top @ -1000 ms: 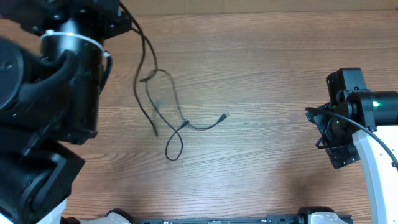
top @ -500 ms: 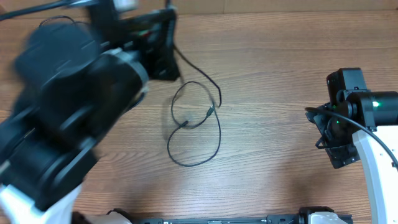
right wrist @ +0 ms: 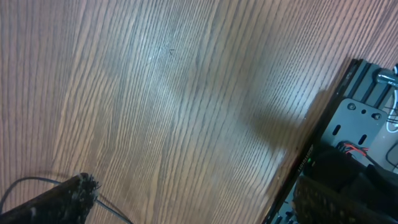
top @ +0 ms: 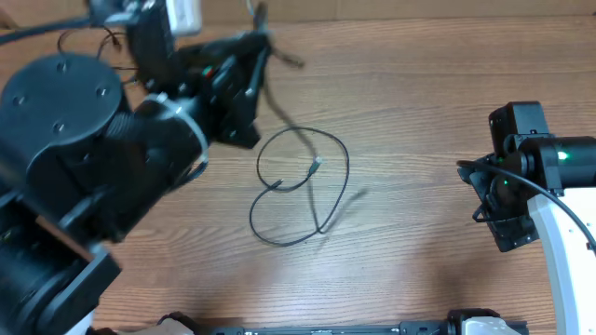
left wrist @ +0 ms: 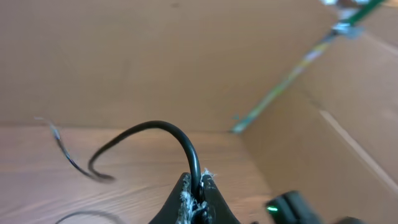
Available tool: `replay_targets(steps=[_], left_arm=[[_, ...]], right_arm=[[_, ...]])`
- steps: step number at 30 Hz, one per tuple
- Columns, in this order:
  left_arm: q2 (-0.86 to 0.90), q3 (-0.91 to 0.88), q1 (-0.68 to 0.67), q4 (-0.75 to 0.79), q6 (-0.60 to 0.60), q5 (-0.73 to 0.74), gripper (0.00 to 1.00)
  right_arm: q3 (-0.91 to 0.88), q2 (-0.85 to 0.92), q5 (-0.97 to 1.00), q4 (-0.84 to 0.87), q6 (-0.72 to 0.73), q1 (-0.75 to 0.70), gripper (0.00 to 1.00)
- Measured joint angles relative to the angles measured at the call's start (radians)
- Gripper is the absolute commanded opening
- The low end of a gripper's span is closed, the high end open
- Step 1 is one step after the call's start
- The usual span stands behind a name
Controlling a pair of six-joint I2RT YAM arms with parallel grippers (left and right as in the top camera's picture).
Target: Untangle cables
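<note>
The left gripper swings down and to its left in the overhead view next and lets go of the black cable, since tabletop clear of the other cable looped in the middle lies there.
One thin black cable (top: pixel 328 191) lies in loose loops at the middle of the table, with a small silver plug end (top: pixel 317 165) inside the loop. My left gripper (top: pixel 258 46) is at the far left-centre, raised above the table. In the left wrist view the left gripper (left wrist: pixel 198 190) is shut on a black cable (left wrist: pixel 155 126) that arcs up and left out of its jaws. A second cable end (left wrist: pixel 59 140) hangs blurred at the left. My right gripper (top: pixel 507 219) is far to the right, away from the cables. It shows open and empty in the right wrist view (right wrist: pixel 202 199).
Cardboard walls (left wrist: pixel 323 124) stand behind the far edge of the wooden table (top: pixel 419 112). The right arm's base and black frame (right wrist: pixel 348 143) sit at the table's near edge. A thin dark line (right wrist: pixel 31 181) runs by the right gripper's left fingertip.
My left arm has swung down and to the right with the cable in its jaws. The loop on the table has shifted right and spread wider. The right arm has not moved.
</note>
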Motion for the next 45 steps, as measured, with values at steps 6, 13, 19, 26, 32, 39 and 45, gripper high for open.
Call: replay_targets(steps=[6, 13, 19, 26, 32, 39, 45], left_arm=[[0.018, 0.000, 0.000, 0.014, 0.000, -0.161, 0.04], [0.023, -0.001, 0.003, 0.180, 0.003, -0.246, 0.04], [0.024, -0.001, 0.060, 0.204, 0.003, -0.284, 0.04], [0.060, -0.001, 0.209, 0.177, 0.003, -0.416, 0.04], [0.134, -0.001, 0.365, 0.155, 0.003, -0.462, 0.05], [0.216, -0.002, 0.568, 0.143, 0.004, -0.476, 0.04], [0.256, -0.002, 0.710, 0.133, 0.003, -0.412, 0.04]], right_arm=[[0.000, 0.000, 0.000, 0.000, 0.000, 0.000, 1.00], [0.000, 0.000, 0.000, 0.000, 0.000, 0.000, 1.00], [0.000, 0.000, -0.001, 0.000, 0.000, 0.000, 1.00], [0.000, 0.000, 0.000, 0.000, 0.000, 0.000, 1.00], [0.000, 0.000, -0.001, 0.000, 0.000, 0.000, 1.00], [0.000, 0.000, 0.000, 0.000, 0.000, 0.000, 1.00], [0.000, 0.000, 0.000, 0.000, -0.001, 0.000, 1.00]])
